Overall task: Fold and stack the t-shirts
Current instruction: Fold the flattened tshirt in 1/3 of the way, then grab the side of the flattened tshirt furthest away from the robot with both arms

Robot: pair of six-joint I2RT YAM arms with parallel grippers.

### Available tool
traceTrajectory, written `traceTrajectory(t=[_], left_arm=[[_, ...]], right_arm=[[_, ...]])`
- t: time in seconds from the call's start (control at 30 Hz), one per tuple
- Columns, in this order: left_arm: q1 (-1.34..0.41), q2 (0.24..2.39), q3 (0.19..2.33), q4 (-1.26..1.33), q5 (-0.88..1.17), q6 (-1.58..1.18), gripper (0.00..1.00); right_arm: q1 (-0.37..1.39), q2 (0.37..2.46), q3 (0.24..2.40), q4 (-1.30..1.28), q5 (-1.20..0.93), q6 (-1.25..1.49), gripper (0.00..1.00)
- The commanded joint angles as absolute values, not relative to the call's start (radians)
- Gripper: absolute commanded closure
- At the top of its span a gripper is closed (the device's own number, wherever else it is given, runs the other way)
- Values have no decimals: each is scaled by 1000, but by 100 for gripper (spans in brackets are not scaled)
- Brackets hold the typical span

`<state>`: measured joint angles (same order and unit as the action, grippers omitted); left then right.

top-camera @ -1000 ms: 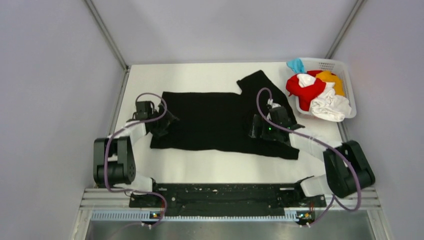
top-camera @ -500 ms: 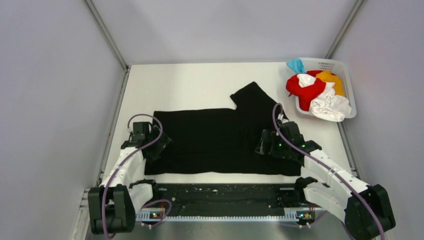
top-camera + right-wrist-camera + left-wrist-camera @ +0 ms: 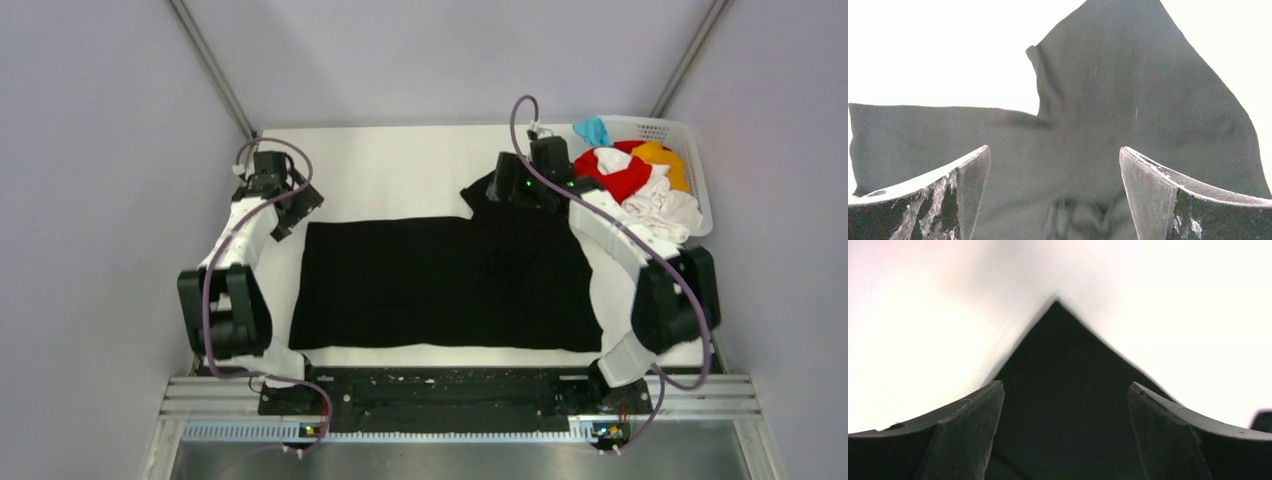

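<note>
The left gripper moves down next onto the black t-shirt's far corner away from the basket (image 3: 1057,310) below it, since the corner's point shows between its open fingers.
The large black t-shirt (image 3: 440,285) lies spread flat on the white table, one sleeve (image 3: 480,195) pointing to the far side. My left gripper (image 3: 292,210) is open and empty above the shirt's far left corner (image 3: 1060,365), which shows between its fingers. My right gripper (image 3: 498,188) is open and empty over the sleeve (image 3: 1128,85) at the shirt's far right. Red (image 3: 612,178), white (image 3: 665,212), orange-yellow (image 3: 665,155) and light blue (image 3: 595,130) shirts lie piled in the basket.
The white lattice basket (image 3: 692,130) stands at the far right corner, just right of my right arm. Grey walls close in both sides. Bare white table (image 3: 400,165) lies beyond the shirt. The metal base rail (image 3: 440,385) runs along the near edge.
Both grippers pulled the black shirt toward the near edge, then let go and swung to its far edge. The shirt now lies flatter and nearer.
</note>
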<state>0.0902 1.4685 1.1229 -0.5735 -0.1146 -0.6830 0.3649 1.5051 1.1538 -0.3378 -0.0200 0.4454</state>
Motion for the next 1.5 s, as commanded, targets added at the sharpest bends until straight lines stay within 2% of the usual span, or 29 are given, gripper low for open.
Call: traceTrajectory(t=[0.0, 0.23, 0.47, 0.53, 0.63, 0.73, 0.83, 1.0, 1.33, 1.4, 1.47], left_arm=[[105, 1732, 1353, -631, -152, -601, 4], [107, 2033, 1608, -744, -143, -598, 24], [107, 2053, 1545, -746, -100, -607, 35], [107, 2044, 1516, -744, -93, -610, 40], [107, 2024, 1470, -730, -94, -613, 54], [106, 2005, 1444, -721, -98, -615, 72], [106, 2002, 1437, -719, -95, -613, 100], [106, 1973, 1422, -714, -106, -607, 100], [104, 1915, 1396, -702, -88, -605, 100], [103, 1904, 1387, -700, -88, -607, 100], [104, 1894, 1382, -699, -88, -608, 100]], right_arm=[[327, 1765, 1418, -279, 64, 355, 2], [324, 2134, 1822, -299, 116, 275, 3], [324, 2343, 2052, -310, 161, 231, 4], [325, 2394, 2106, -340, 165, 232, 4], [326, 2437, 2151, -360, 173, 232, 4], [335, 2470, 2175, -369, 184, 228, 4], [355, 2513, 2210, -382, 212, 196, 4], [392, 2541, 2218, -444, 301, 160, 9], [419, 2392, 1962, -466, 422, 286, 23], [419, 2373, 1926, -446, 437, 304, 33], [420, 2359, 1900, -414, 437, 315, 60]])
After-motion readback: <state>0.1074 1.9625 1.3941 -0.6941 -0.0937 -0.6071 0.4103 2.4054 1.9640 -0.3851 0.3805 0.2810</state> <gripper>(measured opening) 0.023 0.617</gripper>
